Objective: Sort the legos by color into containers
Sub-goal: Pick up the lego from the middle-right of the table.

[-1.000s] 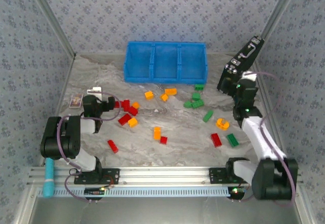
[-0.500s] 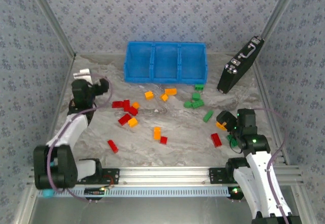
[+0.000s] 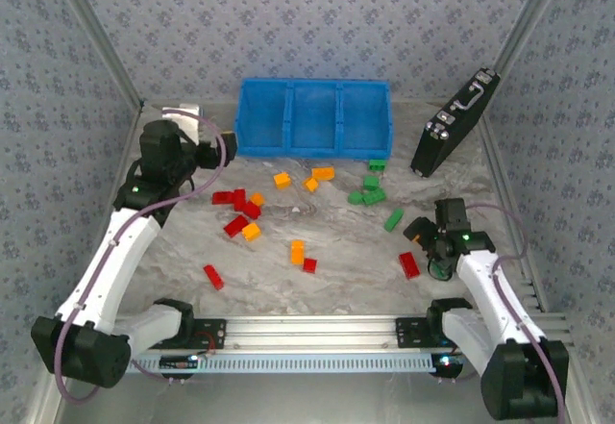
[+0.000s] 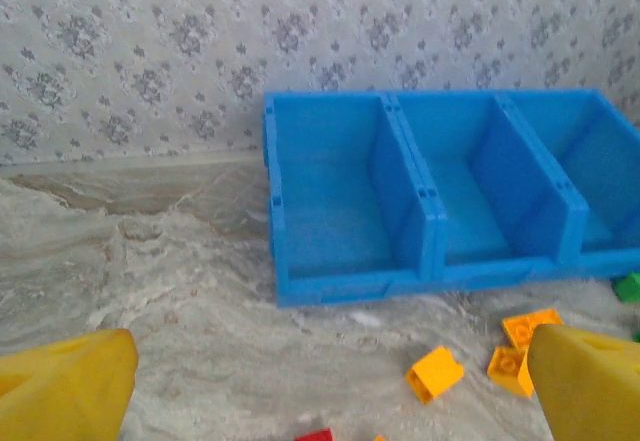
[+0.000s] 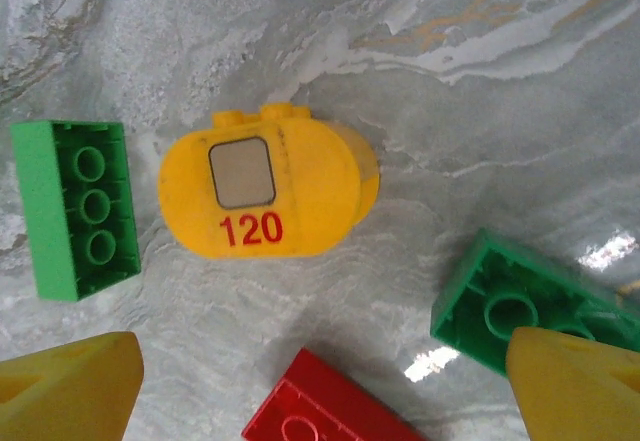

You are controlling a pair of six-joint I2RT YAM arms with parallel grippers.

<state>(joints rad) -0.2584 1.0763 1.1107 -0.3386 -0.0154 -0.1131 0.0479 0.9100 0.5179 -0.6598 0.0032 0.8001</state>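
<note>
The yellow rounded piece [image 5: 268, 189] sits outward of the robot's open right gripper, close beside a green brick, so the right gripper will next go outward and down over it and close.
The blue three-compartment bin [image 3: 313, 116] stands at the back of the table, and in the left wrist view the bin [image 4: 430, 191] looks empty. Red legos [image 3: 237, 203], orange legos [image 3: 298, 251] and green legos [image 3: 368, 191] lie scattered in front of it. My left gripper [image 3: 216, 147] hovers open by the bin's left front corner, yellow fingertips [image 4: 60, 391] wide apart above bare table [image 4: 434, 373]. My right gripper [image 3: 426, 235] is open low over the table. In its wrist view lie a yellow rounded piece marked 120 [image 5: 265, 196], two green bricks [image 5: 75, 208] and a red brick [image 5: 330, 406].
A black case with metal latches [image 3: 455, 121] leans against the right wall at the back. Another red brick [image 3: 213, 276] lies alone near the front left. The aluminium rail [image 3: 307, 333] runs along the near edge.
My left arm swung up from the table's left side to the bin's left corner. My right arm came down from beside the black case to the legos at the right.
</note>
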